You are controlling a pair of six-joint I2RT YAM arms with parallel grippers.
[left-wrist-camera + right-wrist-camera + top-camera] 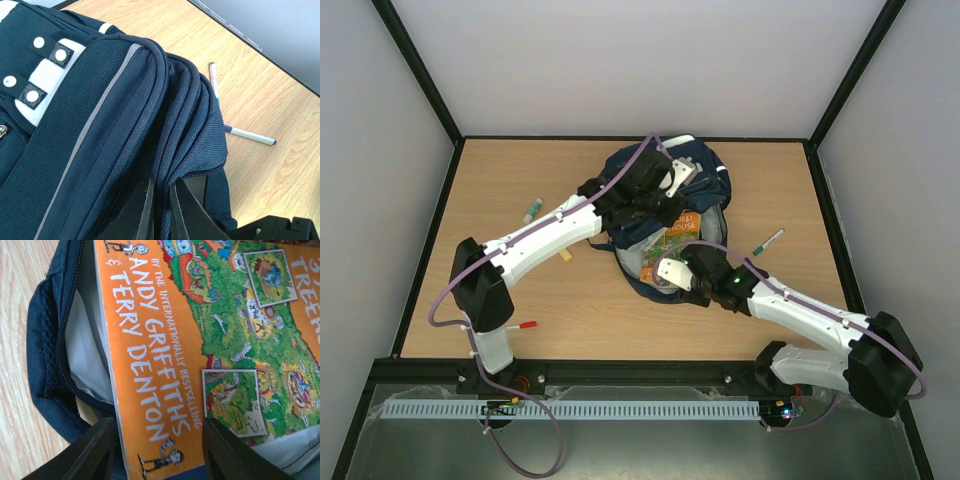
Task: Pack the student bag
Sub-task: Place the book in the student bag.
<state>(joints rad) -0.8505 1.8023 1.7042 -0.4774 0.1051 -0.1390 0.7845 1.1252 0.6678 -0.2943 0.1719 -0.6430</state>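
The main pocket of the bag gapes open, so my left gripper should pull the held fold back and down over the bag's near rim (pixel 655 294) and release it there.
The student bag (pixel 705 165), navy blue, lies in the middle of the table with its main pocket open toward the arms. My left gripper (pixel 660 200) is at the bag's upper side. In the left wrist view it (pixel 161 184) is shut on a fold of the bag (pixel 100 125) beside the zip edge. An orange picture book (pixel 672 238) sits in the opening. My right gripper (pixel 660 262) hovers at the near end of the book. In the right wrist view it (pixel 157 422) stands open over the book's cover (pixel 165 340), and the bag's zip rim (pixel 47 355) lies to the left.
Loose pens lie on the table: a green-capped one (pixel 533 210) at the left, a red one (pixel 523 325) by the left arm's base, and one (pixel 768 242) right of the bag. Two pens (pixel 250 135) show beyond the bag in the left wrist view. Black frame posts edge the table.
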